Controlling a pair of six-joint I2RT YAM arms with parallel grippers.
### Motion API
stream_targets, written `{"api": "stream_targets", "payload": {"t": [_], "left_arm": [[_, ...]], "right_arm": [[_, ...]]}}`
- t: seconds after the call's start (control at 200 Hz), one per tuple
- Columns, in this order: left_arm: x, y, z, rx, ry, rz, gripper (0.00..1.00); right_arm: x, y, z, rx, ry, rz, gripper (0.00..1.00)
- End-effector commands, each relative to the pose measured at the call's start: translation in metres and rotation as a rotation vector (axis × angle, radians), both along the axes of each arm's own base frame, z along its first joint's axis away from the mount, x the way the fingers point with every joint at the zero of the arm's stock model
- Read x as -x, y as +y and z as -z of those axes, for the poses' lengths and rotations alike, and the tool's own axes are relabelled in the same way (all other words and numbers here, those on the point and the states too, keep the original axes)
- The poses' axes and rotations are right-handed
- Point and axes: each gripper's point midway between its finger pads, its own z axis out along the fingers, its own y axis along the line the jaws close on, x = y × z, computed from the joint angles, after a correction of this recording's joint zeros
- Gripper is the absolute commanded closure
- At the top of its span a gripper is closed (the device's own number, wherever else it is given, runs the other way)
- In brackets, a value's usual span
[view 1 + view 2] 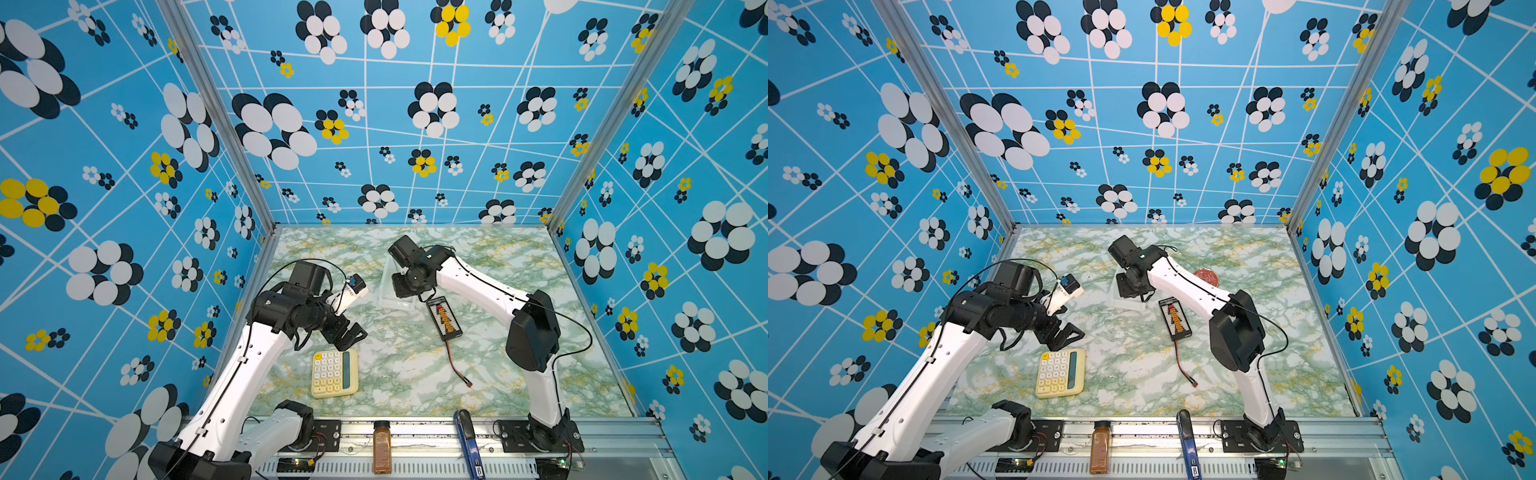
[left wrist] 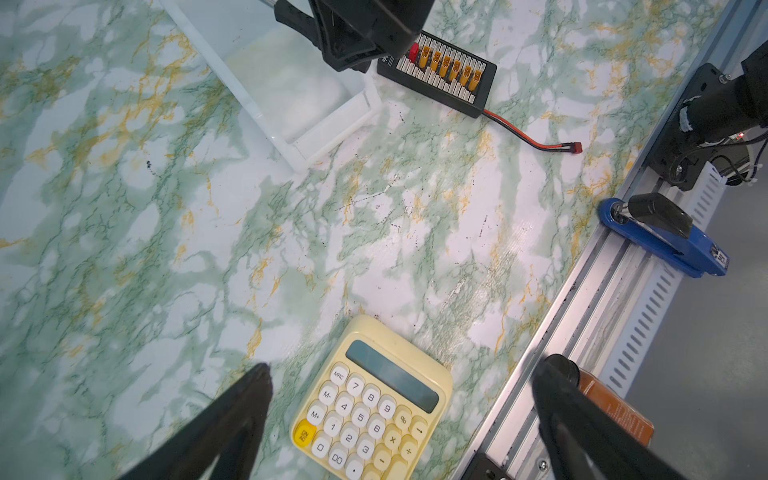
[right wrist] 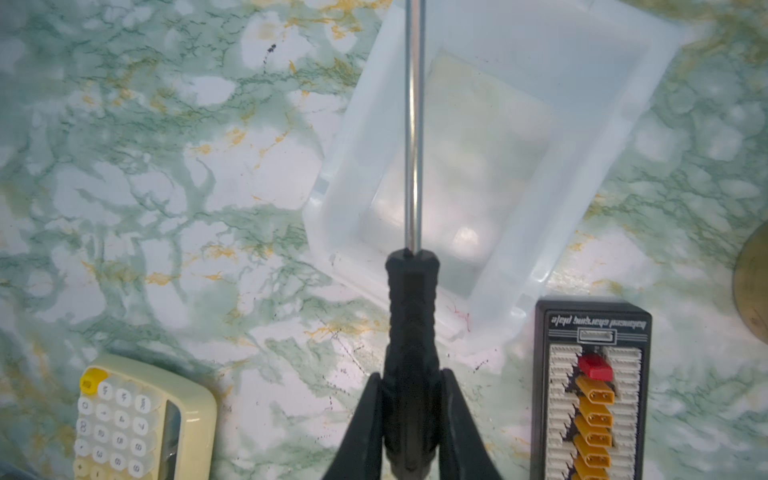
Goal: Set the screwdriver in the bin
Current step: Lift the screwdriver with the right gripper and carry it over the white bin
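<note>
The screwdriver's stem is over the bin, but its handle is still above the bin's rim. My right gripper needs to go down toward the bottom of the empty bin next and let go of the screwdriver.
My right gripper [image 3: 410,374] is shut on the black handle of the screwdriver [image 3: 411,299]. Its thin silver shaft [image 3: 414,124] points out over the bin [image 3: 602,145], a white translucent tray standing empty on the marble table. In both top views the right wrist hovers over the bin [image 1: 388,305] [image 1: 1124,305] and hides the screwdriver; the gripper [image 1: 405,284] [image 1: 1130,286] sits low above it. My left gripper [image 2: 409,370] is open and empty above the calculator [image 2: 374,403], well short of the bin [image 2: 324,137]. In both top views it [image 1: 351,334] [image 1: 1068,334] hangs at mid-left.
A yellow calculator [image 1: 334,372] lies front left. A black charging board [image 1: 444,318] with orange connectors trails a red wire [image 1: 457,365] right beside the bin. A red-lidded gold tin [image 1: 1205,276] sits behind the right arm. A spice bottle [image 1: 381,446] and blue-black tool [image 1: 467,440] rest on the front rail.
</note>
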Motion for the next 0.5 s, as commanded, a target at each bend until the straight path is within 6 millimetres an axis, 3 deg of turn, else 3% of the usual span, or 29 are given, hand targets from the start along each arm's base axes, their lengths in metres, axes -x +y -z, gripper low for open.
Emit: {"api": "stream_targets", "payload": {"t": [0.0,0.045,0.085,0.22,0.495], "left_arm": [[0.005,-0.003,-0.013,0.019,-0.022,0.024,0.01],[0.004,-0.003,-0.013,0.020,-0.023,0.025,0.01],[0.004,-0.003,-0.014,0.023,-0.023,0.025,0.01],[0.004,-0.006,-0.016,0.034,-0.020,0.031,0.01],[0.004,-0.006,-0.016,0.037,-0.019,0.026,0.01]], "right_arm": [[-0.007,-0.003,0.001,0.038,0.002,0.006,0.87],[-0.009,-0.002,0.001,0.039,0.000,0.006,0.87],[-0.011,0.000,0.019,0.059,0.027,0.006,0.87],[-0.016,0.002,0.034,0.082,0.042,0.002,0.86],[-0.029,0.000,0.044,0.117,0.029,0.009,0.85]]}}
